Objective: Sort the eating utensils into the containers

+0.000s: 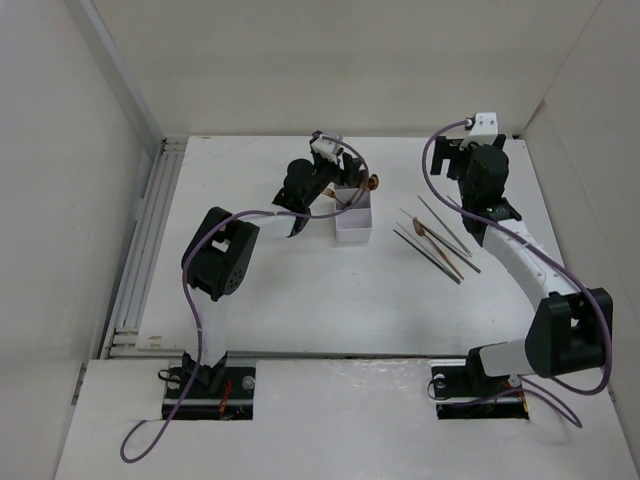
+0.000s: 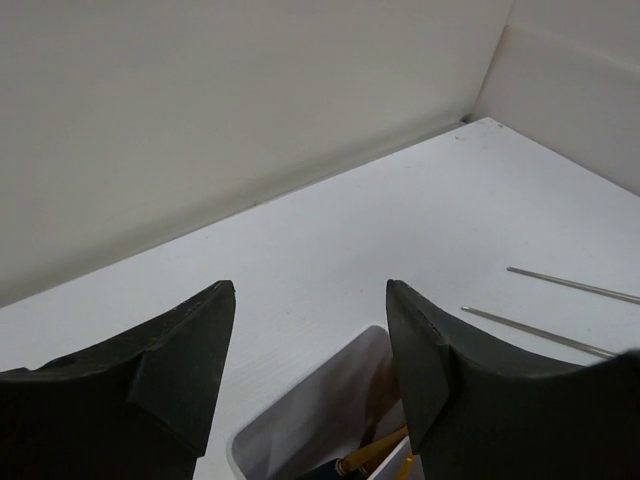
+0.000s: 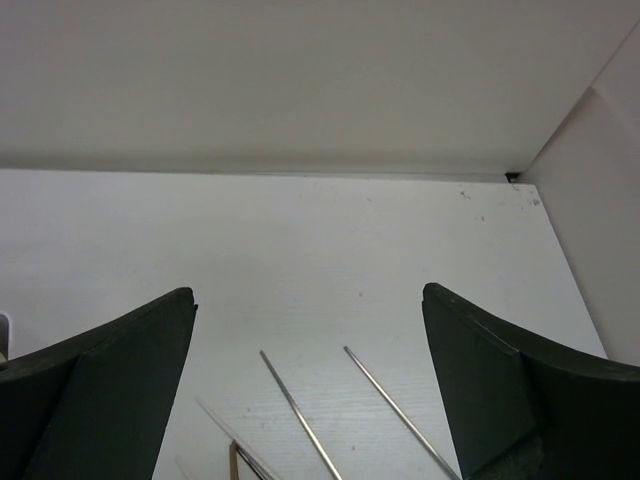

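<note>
Next, my right gripper moves back and to its left in the top view and goes down onto the gold-headed fork's neck (image 1: 425, 235), which lies below.
The white box (image 1: 353, 222) stands at mid table. It holds gold and dark utensils, and a gold head (image 1: 372, 182) sticks out over its far end. My left gripper (image 1: 351, 154) hovers at the box's left side, open and empty. In the left wrist view (image 2: 310, 285) the box (image 2: 300, 425) and the gold-necked handles (image 2: 385, 450) lie just below the fingers. Several chopsticks (image 1: 440, 240) and a gold-headed utensil (image 1: 421, 231) lie right of the box. My right gripper (image 1: 462, 165) is open and empty above their far ends, and several chopsticks (image 3: 300, 420) show between its fingers (image 3: 310, 292).
White walls enclose the table on the back, left and right. A metal rail (image 1: 150, 240) runs along the left edge. Purple cables (image 1: 435, 150) loop from both wrists. Two chopsticks (image 2: 540, 333) lie to the right in the left wrist view.
</note>
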`<state>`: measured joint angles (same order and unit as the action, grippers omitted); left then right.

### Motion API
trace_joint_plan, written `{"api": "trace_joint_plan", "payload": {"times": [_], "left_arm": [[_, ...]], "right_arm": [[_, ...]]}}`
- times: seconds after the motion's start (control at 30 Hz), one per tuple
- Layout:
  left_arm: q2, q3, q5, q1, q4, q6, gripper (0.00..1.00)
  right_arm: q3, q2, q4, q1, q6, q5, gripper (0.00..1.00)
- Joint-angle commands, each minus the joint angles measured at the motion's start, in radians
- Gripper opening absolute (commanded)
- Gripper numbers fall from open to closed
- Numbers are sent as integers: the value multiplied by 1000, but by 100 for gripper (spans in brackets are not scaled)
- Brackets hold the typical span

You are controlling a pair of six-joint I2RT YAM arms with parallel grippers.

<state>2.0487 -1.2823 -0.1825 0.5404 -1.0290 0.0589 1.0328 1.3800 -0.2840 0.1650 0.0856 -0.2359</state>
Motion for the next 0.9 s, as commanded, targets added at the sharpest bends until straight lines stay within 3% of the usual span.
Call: {"api": "trace_joint_plan", "payload": {"times": [0.0,0.1,0.17,0.2,0.23,0.27,0.33,0.53,0.7,0.87], "left_arm": [[-39,6,-3,-2,-48,-24,59],[-64,6,11,-2,-66,-33,62],[-91,17,23,-2,-88,-33,62],[-116,26,32,-14,-100,-33,63],[-130,49,32,-14,-127,-22,63],[-142,63,41,-26,-143,-22,63],[-186,107,64,-37,-181,-22,64],[-314,215,218,-37,-200,-183,64],[-378,317,380,-46,-163,-254,66],[-423,353,413,-46,-83,-268,66]], "right_arm": [[68,-55,127,-5,11,-23,100],[139,-39,329,-28,34,-1,100],[199,-6,452,-67,45,116,98],[225,48,518,-76,45,144,92],[251,80,646,-76,36,144,70],[295,111,698,-87,36,144,59],[320,197,800,-87,55,153,46],[371,382,957,-87,100,250,54],[297,415,935,-55,89,264,46],[286,487,945,1,78,241,43]]}}
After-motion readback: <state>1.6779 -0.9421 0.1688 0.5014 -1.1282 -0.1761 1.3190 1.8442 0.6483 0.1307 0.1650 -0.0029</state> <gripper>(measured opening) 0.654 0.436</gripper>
